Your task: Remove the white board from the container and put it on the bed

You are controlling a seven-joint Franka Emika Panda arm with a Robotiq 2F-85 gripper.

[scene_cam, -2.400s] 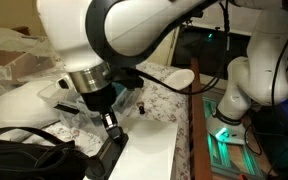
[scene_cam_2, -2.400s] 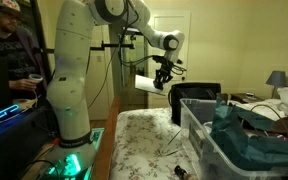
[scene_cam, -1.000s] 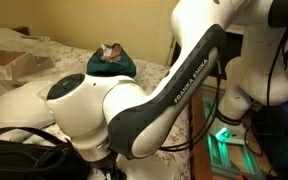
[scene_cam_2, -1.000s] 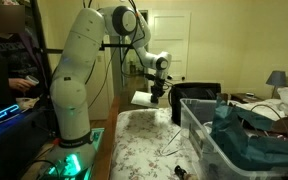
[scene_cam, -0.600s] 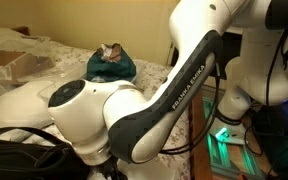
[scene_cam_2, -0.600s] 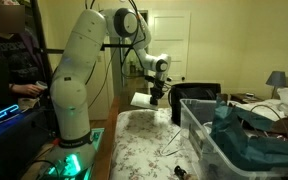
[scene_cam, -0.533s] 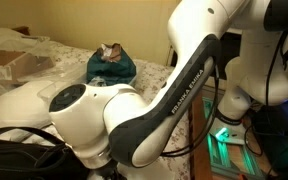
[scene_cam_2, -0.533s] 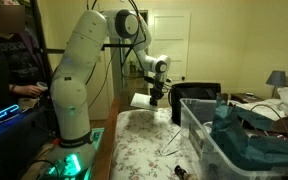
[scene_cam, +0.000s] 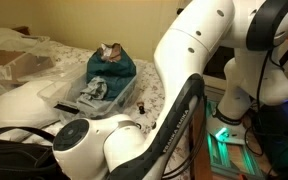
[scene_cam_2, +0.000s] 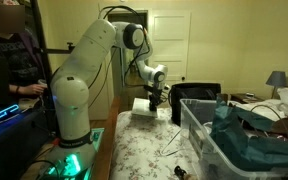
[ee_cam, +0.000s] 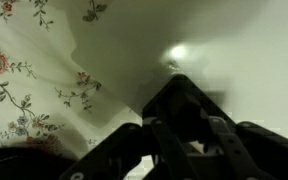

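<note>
I will lower the white board with my gripper onto the bare flowered spread at the bed's far end (scene_cam_2: 145, 125), which is below, and let go of the board clear of the container (scene_cam_2: 206, 140).
My gripper (scene_cam_2: 156, 101) is shut on the white board (scene_cam_2: 142, 106) and holds it flat, low over the far end of the bed (scene_cam_2: 144, 150). In the wrist view the board (ee_cam: 224, 40) fills the upper right, and my dark fingers (ee_cam: 181, 100) close on its face. The flowered spread (ee_cam: 24, 80) shows just beyond the board's edge. The clear container (scene_cam_2: 206, 140) stands on the bed to the side, apart from the board. It also shows in an exterior view (scene_cam: 126, 100), on the flowered bed (scene_cam: 49, 52). There the arm hides the gripper and the board.
A teal cloth bundle (scene_cam: 111, 68) sits in the container and also shows in an exterior view (scene_cam_2: 249, 135). A white pillow (scene_cam: 24, 100) and a cardboard box (scene_cam: 14, 62) lie on the bed. A person (scene_cam_2: 9, 50) stands beside the robot base (scene_cam_2: 69, 160). Black cables (scene_cam: 14, 150) lie in the foreground.
My gripper has carried the board down from well above the bed to just over the spread. The arm has shifted so the container now shows more fully in an exterior view.
</note>
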